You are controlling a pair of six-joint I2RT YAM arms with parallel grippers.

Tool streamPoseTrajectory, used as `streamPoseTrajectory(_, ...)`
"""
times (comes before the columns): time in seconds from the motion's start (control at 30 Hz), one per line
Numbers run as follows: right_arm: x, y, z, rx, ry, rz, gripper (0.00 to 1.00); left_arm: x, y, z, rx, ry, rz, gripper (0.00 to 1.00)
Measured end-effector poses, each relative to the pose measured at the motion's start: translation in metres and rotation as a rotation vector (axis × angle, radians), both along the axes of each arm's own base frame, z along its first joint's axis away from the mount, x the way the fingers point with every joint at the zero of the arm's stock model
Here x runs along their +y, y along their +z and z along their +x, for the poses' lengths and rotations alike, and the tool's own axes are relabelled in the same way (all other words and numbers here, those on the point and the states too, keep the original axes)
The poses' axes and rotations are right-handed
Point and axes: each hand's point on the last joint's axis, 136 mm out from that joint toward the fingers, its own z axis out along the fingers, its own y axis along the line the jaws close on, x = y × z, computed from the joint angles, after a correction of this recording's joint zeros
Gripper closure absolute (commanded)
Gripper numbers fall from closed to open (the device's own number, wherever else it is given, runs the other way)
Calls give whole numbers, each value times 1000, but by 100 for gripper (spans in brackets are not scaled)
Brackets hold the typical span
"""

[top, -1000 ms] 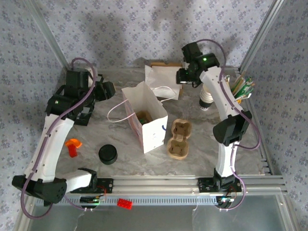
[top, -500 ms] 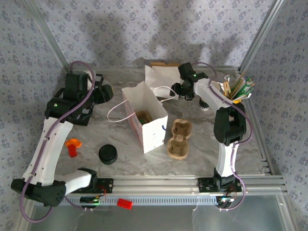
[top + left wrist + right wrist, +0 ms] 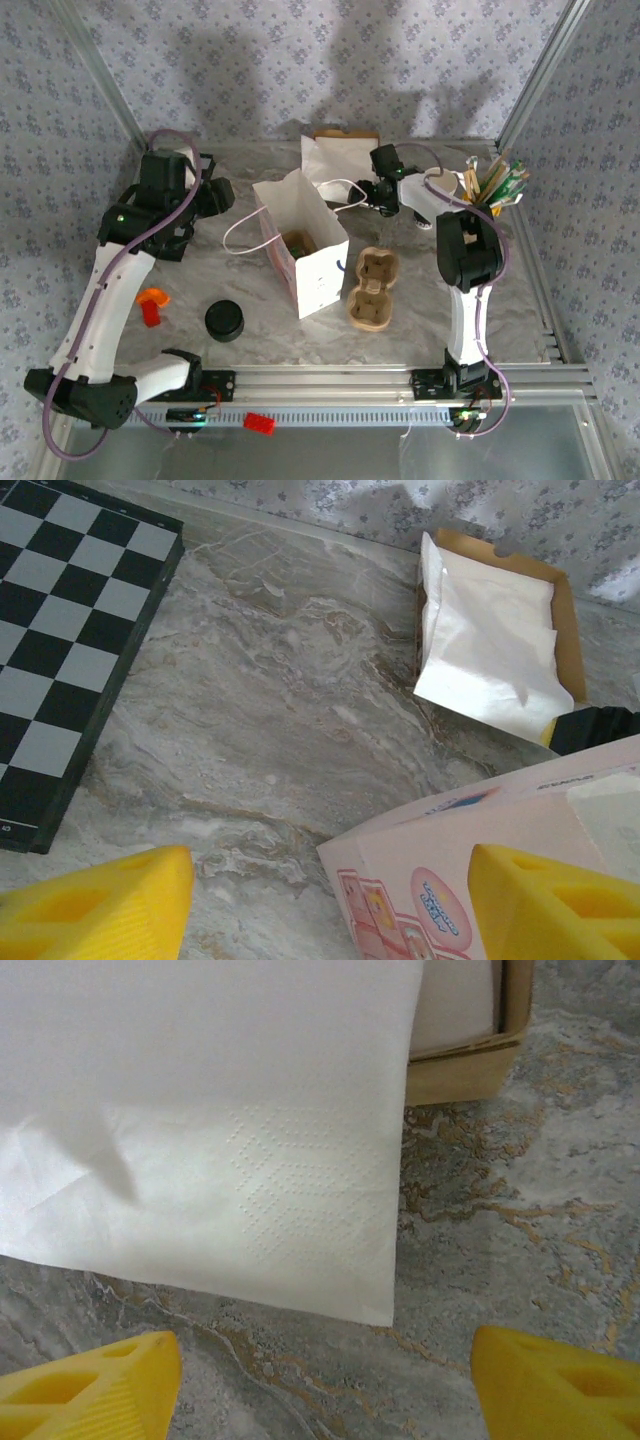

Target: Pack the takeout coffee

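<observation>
My right gripper should next come in toward the napkin's loose corner, fingers on both sides, and close there, as that corner sticks out past the cardboard box (image 3: 470,1060).
The white paper bag (image 3: 305,250) stands open mid-table, its pink printed side (image 3: 450,880) low in the left wrist view. Something dark sits inside the bag (image 3: 297,241), too small to name. The takeout coffee is partly hidden beneath my right arm at the back right. My left gripper (image 3: 214,194) (image 3: 330,910) hangs open to the left of the bag, holding nothing. My right gripper (image 3: 378,192) (image 3: 325,1385) is open low over the table, just off the corner of a white napkin (image 3: 220,1130) that spills from a cardboard box (image 3: 470,1060).
A brown cup carrier (image 3: 372,290) lies right of the bag. Black lids (image 3: 224,320) and an orange piece (image 3: 152,305) sit front left. Stirrers and straws (image 3: 500,180) stand at the back right. A checkered board (image 3: 60,630) lies by the left gripper.
My right arm has swung down and left from over the back right to the napkin box, and its jaws have widened. The left arm has barely moved.
</observation>
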Motion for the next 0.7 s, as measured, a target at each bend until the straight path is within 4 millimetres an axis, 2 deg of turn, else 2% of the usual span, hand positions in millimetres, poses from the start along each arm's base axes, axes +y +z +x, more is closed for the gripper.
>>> streamPoseTrajectory(0.23, 6, -12, 8, -10, 13, 21, 27, 6, 3, 5, -25, 29, 26, 26)
streamPoseTrajectory(0.47, 9, -17, 10, -13, 28, 31, 51, 8, 5, 7, -40, 40, 30, 25)
streamPoseTrajectory(0.7, 10, -13, 12, -28, 38, 28, 81, 7, 5, 9, -41, 40, 30, 25)
